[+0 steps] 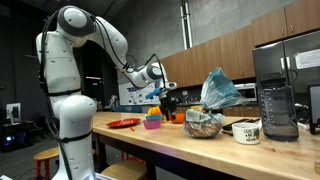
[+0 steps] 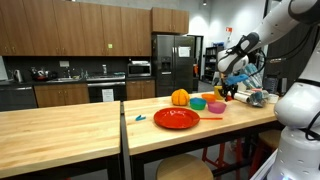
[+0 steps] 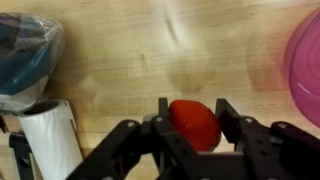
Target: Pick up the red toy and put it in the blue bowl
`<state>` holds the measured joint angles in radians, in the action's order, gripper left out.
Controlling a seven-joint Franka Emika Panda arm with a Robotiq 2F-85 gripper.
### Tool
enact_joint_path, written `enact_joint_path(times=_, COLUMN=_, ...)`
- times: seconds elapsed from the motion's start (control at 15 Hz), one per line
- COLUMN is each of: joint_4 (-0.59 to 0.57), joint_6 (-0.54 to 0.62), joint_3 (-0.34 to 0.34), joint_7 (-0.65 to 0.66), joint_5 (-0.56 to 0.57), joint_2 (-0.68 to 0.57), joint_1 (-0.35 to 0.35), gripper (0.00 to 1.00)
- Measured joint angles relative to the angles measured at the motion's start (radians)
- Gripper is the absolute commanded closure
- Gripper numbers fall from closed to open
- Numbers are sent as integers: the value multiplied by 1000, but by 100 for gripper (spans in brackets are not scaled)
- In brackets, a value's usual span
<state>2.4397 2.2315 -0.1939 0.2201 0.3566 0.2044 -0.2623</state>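
Note:
My gripper needs to rise clear of the pink bowl's rim, go across and lower the toy inside the blue bowl (image 2: 197, 103) to release it, since that is beyond the pink bowl.
The red toy (image 3: 194, 124) sits between my gripper's (image 3: 192, 118) two fingers, which press on both its sides, above the wooden counter. In both exterior views the gripper (image 1: 166, 100) (image 2: 229, 93) hangs a little above the counter, beside the bowls. The blue bowl (image 1: 152, 117) (image 2: 197, 103) is small and teal and stands on the counter close to the magenta-pink bowl (image 1: 152, 126) (image 2: 215, 106). The pink bowl's rim also shows at the right edge of the wrist view (image 3: 306, 60). The blue bowl is out of the wrist view.
A red plate (image 1: 123, 123) (image 2: 177, 118) and an orange bowl (image 2: 210, 98) stand near the bowls. A full plastic bag with a blue top (image 1: 205, 122) (image 3: 25, 50), a white mug (image 1: 246, 131) (image 3: 50, 135) and a large plastic bottle (image 1: 277, 100) stand further along the counter.

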Motion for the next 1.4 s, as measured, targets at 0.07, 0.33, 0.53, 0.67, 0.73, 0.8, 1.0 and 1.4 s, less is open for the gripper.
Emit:
enact_joint_path(times=0.07, joint_4=5, joint_6=-25, joint_3=11, joint_7=-1, joint_5=0, joint_2=20, joint_1=5, gripper=75)
enact_joint_path(times=0.33, joint_4=29, joint_6=-71, joint_3=27, joint_7=-56, joint_5=-56, joint_2=105, joint_1=31, gripper=75)
enact_joint_path(times=0.53, joint_4=49, joint_6=-71, joint_3=28, joint_7=-96, joint_5=-145, joint_2=151, joint_1=54, gripper=75)
enact_joint_path(times=0.67, joint_4=60, joint_6=-69, joint_3=29, joint_7=-130, joint_5=-199, joint_2=167, joint_1=76, gripper=75)
enact_joint_path(times=0.73, joint_4=63, joint_6=-67, joint_3=31, joint_7=-144, joint_5=-217, joint_2=171, joint_1=86, gripper=75)
enact_joint_path(times=0.8, joint_4=64, joint_6=-62, joint_3=35, joint_7=-153, joint_5=-228, joint_2=174, joint_1=95, gripper=75)
enact_joint_path(times=1.0, joint_4=73, joint_6=-15, joint_3=58, joint_7=-145, joint_5=-231, joint_2=182, joint_1=104, gripper=75)
enact_joint_path(times=1.4, joint_4=78, joint_6=23, joint_3=84, joint_7=-181, joint_5=-269, joint_2=183, joint_1=145, gripper=75)
